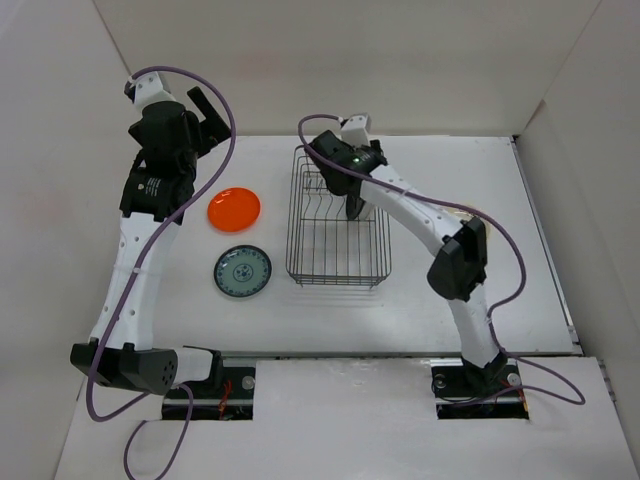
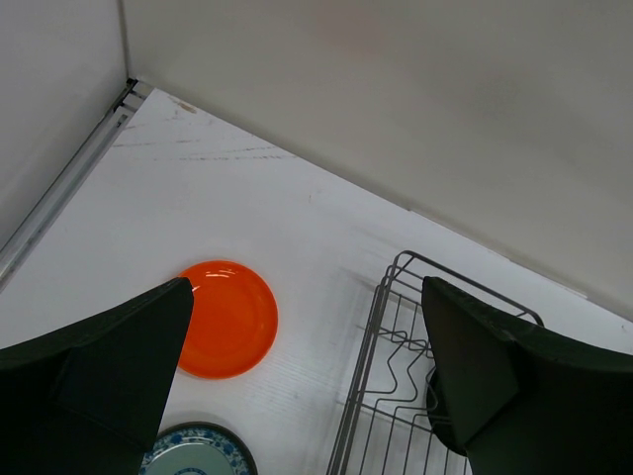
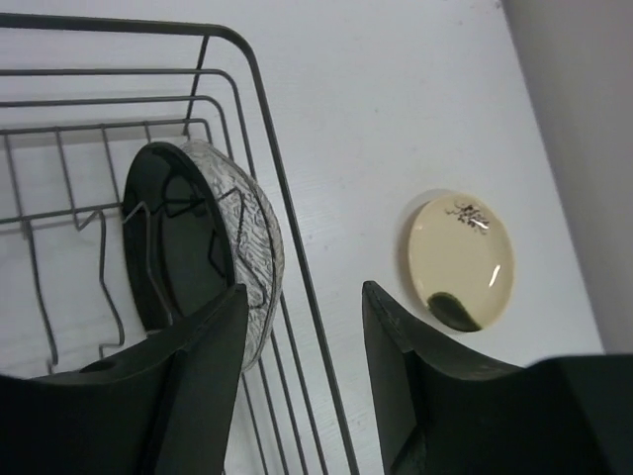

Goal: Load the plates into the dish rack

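The black plate stands upright and released. My right gripper swings back past the beige plate next and lowers to the beige plate's wall-side rim (image 1: 489,229) (image 3: 509,249).
The dish rack (image 1: 338,220) stands mid-table. A glossy black plate (image 3: 178,247) and a clear patterned glass plate stand upright side by side between its dividers at the far end. My right gripper (image 3: 304,297) is open and empty, its jaws straddling the rack's right rim wire (image 3: 227,40) beside the glass plate. The beige plate (image 3: 462,260) with a dark mark lies flat right of the rack. The orange plate (image 1: 234,209) and the blue-green plate (image 1: 242,271) lie flat left of the rack. My left gripper (image 1: 208,115) is open, empty and raised above the back left. I see the clear glass plate standing in the rack, just right of the black plate.
White walls close in the table at the back, left and right. The right arm (image 1: 440,230) stretches over the table right of the rack and hides the beige plate in the top view. The rack's near dividers (image 1: 335,255) hold nothing.
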